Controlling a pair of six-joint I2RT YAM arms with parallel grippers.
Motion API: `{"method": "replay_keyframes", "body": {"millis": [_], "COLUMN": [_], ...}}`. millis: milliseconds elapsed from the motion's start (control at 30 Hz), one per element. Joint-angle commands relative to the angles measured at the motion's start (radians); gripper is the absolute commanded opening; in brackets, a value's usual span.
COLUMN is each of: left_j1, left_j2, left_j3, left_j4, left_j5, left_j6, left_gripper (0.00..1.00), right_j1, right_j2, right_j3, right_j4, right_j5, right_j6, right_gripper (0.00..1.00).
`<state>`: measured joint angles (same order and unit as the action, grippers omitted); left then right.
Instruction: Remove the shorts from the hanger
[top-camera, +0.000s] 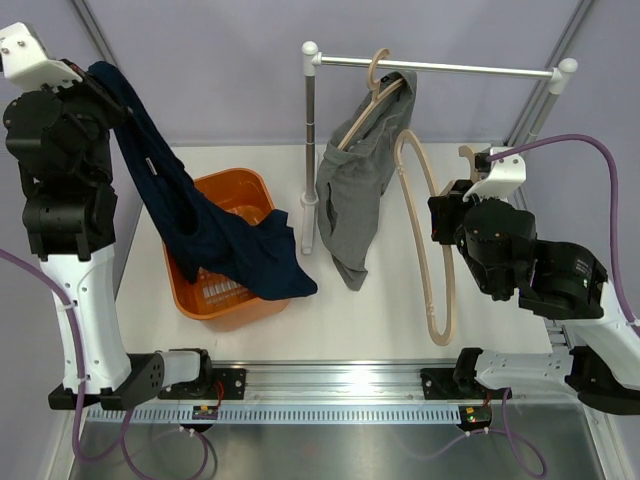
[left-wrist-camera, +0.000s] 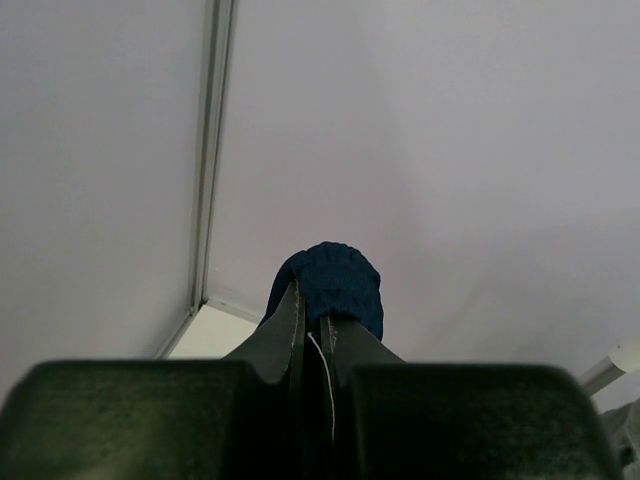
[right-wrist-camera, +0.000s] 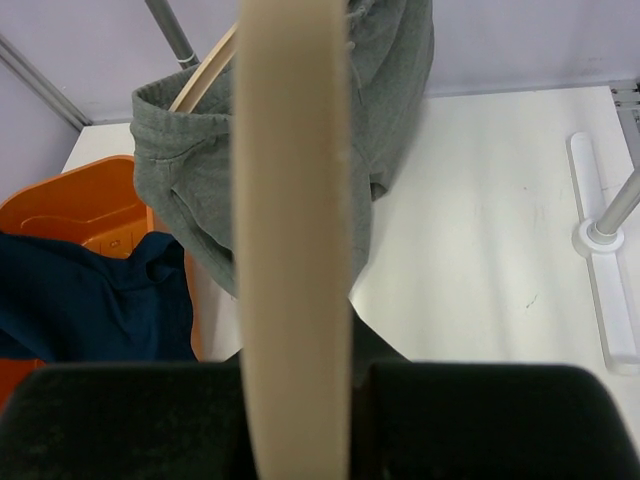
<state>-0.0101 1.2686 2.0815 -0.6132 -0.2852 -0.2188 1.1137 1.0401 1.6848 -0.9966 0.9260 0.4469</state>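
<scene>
The orange tub is below the robot's left gripper, and the navy shorts already drape over it. The left gripper should go down to the right in the top view and let go of the shorts.
The dark navy shorts hang from my left gripper, which is raised at the far left and shut on their upper edge. Their lower end drapes over the orange tub. In the left wrist view the jaws pinch a fold of navy cloth. The grey shorts hang on a wooden hanger hooked on the rail. My right gripper is shut on a second, bare beige hanger, whose bar fills the right wrist view in front of the grey shorts.
The rack's post stands just right of the tub, and its other foot lies on the white table at the right. The tub and navy cloth show at the left of the right wrist view.
</scene>
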Motion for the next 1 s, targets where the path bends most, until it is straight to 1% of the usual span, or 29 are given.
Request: {"method": "replay_keyframes", "body": {"millis": [0,33,100,133,167,233,267,333,367,400,467,500,567,600,633,667,733,767,800,867,967], "left_j1": [0.009,0.031,0.038,0.038,0.038,0.038,0.038,0.038,0.038,0.038,0.038,0.036,0.033,0.029,0.027,0.016,0.000,-0.016,-0.021,-0.033,-0.054], "left_j2": [0.020,0.025,0.031,0.032,0.031,0.015,0.006,-0.027,-0.040,-0.066,-0.086,-0.095,-0.109,-0.113,-0.117,-0.118,-0.124,-0.127,-0.130,-0.152,-0.202], "left_j3": [-0.020,-0.043,-0.078,-0.128,-0.158,-0.231,-0.323,-0.423,-0.525,-0.579,-0.679,-0.772,-0.839,-0.897,-0.917,-0.935,-0.969,-0.977,-0.979,-0.983,-0.977], "left_j4": [0.055,0.052,0.047,0.049,0.052,0.062,0.085,0.107,0.124,0.141,0.174,0.193,0.194,0.201,0.204,0.196,0.194,0.187,0.178,0.158,0.129], "left_j5": [0.078,0.087,0.112,0.115,0.115,0.135,0.150,0.156,0.158,0.168,0.195,0.219,0.215,0.222,0.225,0.222,0.222,0.218,0.213,0.213,0.221], "left_j6": [-0.059,-0.082,-0.103,-0.126,-0.140,-0.197,-0.217,-0.287,-0.312,-0.333,-0.390,-0.407,-0.445,-0.452,-0.461,-0.462,-0.452,-0.447,-0.444,-0.429,-0.399], "left_gripper": [0.00,0.00,0.00,0.00,0.00,0.04,0.04,0.08,0.10,0.11,0.11,0.11,0.16,0.20,0.24,0.36,0.50,0.64,0.74,0.99,0.99], "right_j1": [0.006,0.008,0.006,-0.006,-0.017,-0.049,-0.089,-0.132,-0.182,-0.208,-0.261,-0.297,-0.322,-0.334,-0.362,-0.376,-0.420,-0.434,-0.446,-0.479,-0.538], "right_j2": [0.011,0.015,0.023,0.026,0.035,0.041,0.047,0.047,0.044,0.043,0.034,0.031,0.023,0.020,0.018,0.012,0.009,0.011,0.011,0.011,0.003], "right_j3": [0.042,0.049,0.059,0.061,0.062,0.059,0.055,0.033,0.024,0.004,-0.014,-0.029,-0.040,-0.048,-0.053,-0.057,-0.080,-0.088,-0.100,-0.114,-0.137], "right_j4": [-0.016,-0.029,-0.030,-0.019,-0.016,-0.001,0.006,0.018,0.024,0.033,0.042,0.046,0.055,0.058,0.064,0.068,0.090,0.095,0.104,0.113,0.148], "right_j5": [0.068,0.079,0.100,0.099,0.093,0.047,0.028,-0.019,-0.035,-0.073,-0.111,-0.140,-0.165,-0.185,-0.197,-0.210,-0.262,-0.277,-0.314,-0.354,-0.423], "right_j6": [-0.011,-0.011,-0.027,-0.034,-0.048,-0.057,-0.063,-0.063,-0.063,-0.063,-0.062,-0.063,-0.074,-0.079,-0.082,-0.089,-0.102,-0.103,-0.106,-0.125,-0.154], "right_gripper": [0.00,0.00,0.00,0.00,0.00,0.00,0.00,0.00,0.00,0.00,0.00,0.00,0.00,0.00,0.00,0.00,0.00,0.00,0.00,0.00,0.00]}}
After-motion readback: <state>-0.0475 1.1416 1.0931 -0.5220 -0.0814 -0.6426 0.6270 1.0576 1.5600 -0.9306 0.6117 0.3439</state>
